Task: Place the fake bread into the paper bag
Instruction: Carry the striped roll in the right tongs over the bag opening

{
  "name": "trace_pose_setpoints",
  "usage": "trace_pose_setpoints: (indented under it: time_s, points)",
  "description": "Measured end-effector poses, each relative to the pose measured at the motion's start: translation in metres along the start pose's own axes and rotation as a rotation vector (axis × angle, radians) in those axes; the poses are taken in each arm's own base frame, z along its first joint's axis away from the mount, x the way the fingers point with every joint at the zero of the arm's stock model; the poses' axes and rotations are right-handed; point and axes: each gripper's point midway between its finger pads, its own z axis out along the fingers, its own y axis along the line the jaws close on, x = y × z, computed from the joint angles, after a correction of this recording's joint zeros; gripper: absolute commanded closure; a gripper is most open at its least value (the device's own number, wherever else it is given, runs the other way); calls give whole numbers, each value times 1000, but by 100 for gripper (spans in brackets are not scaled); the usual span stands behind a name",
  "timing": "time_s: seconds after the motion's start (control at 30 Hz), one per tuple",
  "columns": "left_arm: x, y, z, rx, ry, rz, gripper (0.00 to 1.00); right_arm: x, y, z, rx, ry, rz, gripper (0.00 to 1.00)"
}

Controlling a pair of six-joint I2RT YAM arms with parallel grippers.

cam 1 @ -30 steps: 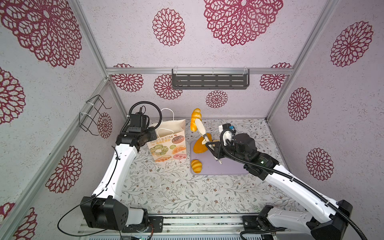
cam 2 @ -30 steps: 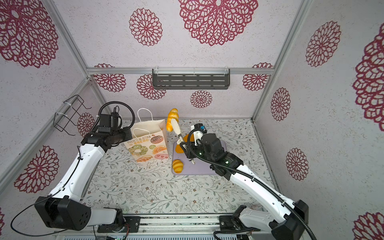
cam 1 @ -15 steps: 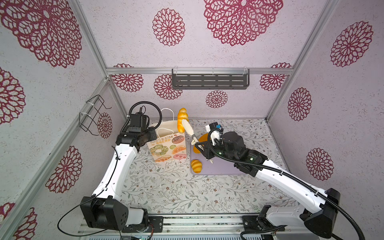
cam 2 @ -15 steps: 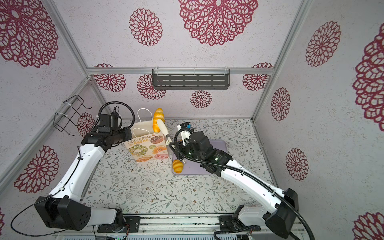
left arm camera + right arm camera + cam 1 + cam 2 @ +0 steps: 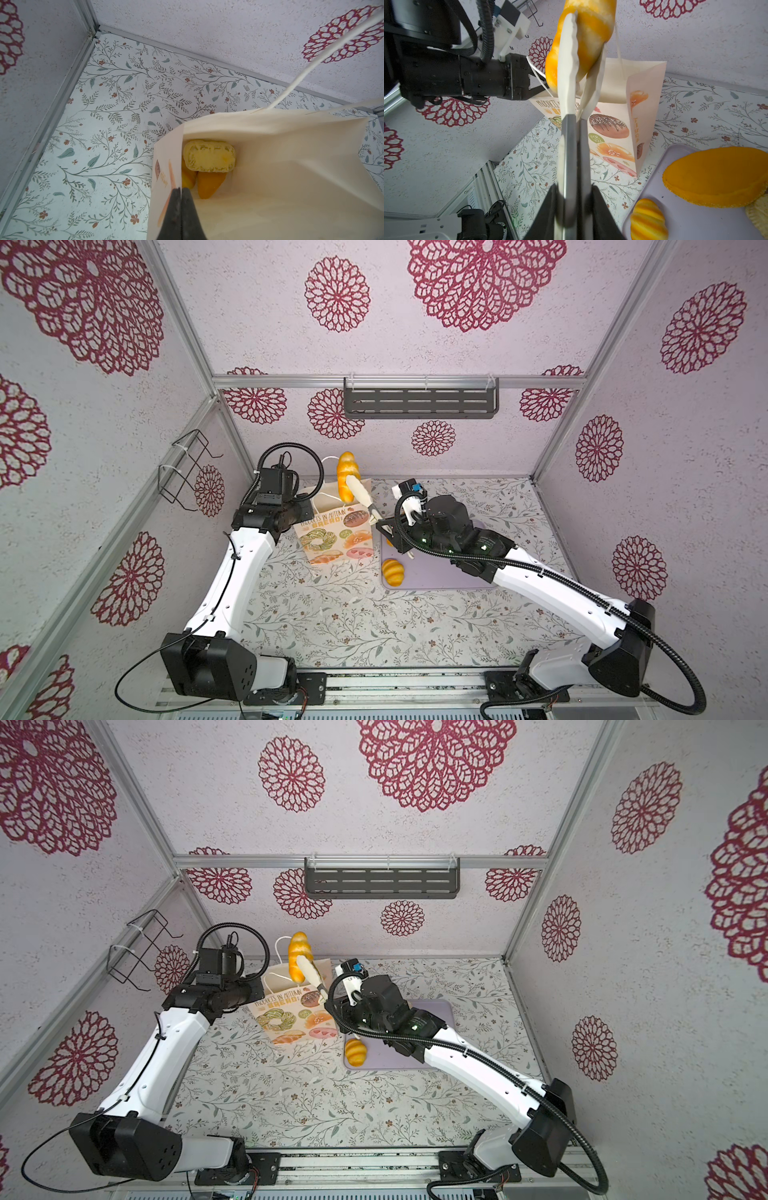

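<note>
I will next bring my right gripper toward the bag's opening [image 5: 329, 499] [image 5: 612, 84], between it and my left gripper, and let go of the golden loaf, because that opening is wide open.
The cream paper bag [image 5: 336, 531] [image 5: 291, 1019] [image 5: 618, 124] stands upright with its mouth wide. My left gripper [image 5: 308, 509] [image 5: 181, 189] is shut on its rim. Inside lie a pale yellow loaf [image 5: 208, 159] and an orange piece [image 5: 209, 185]. My right gripper [image 5: 379, 522] [image 5: 574, 187] is shut on tongs [image 5: 361, 493] [image 5: 572, 145]. The tongs pinch a golden loaf [image 5: 345, 472] [image 5: 298, 957] [image 5: 585, 41] just above the bag's mouth. A small striped bun [image 5: 392, 572] [image 5: 646, 222] and a flat orange loaf [image 5: 716, 176] lie on the lilac tray [image 5: 440, 576].
A pale pastry [image 5: 758, 212] pokes out beside the orange loaf on the tray. The bag's white cord handle [image 5: 311, 62] sticks up at its far side. A wire rack [image 5: 187, 468] hangs on the left wall and a grey shelf [image 5: 419, 402] on the back wall.
The right arm has swung left, carrying the golden loaf in the tongs from above the tray to above the bag's mouth. The left arm and the bag have stayed put.
</note>
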Motion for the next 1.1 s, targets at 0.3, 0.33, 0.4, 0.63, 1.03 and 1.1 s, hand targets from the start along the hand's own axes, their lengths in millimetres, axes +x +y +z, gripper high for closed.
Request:
trace_pose_setpoints:
  time_s: [0.3,0.33,0.4,0.63,1.03,1.1]
  points:
    - [0,-1,0,1,0,1,100,8,-9,21,36,29,-53,100]
    - [0,-1,0,1,0,1,100,9,-10,23,38,34,-59,100]
    - [0,-1,0,1,0,1,100,12,-12,26,43,40,-68,100]
    - [0,-1,0,2,1,2,100,8,-14,30,61,26,-83,100]
    - [0,-2,0,3,1,3,100,18,-23,48,86,45,-93,100]
    - [1,-2,0,4,1,3,100,20,-24,50,87,48,-93,98]
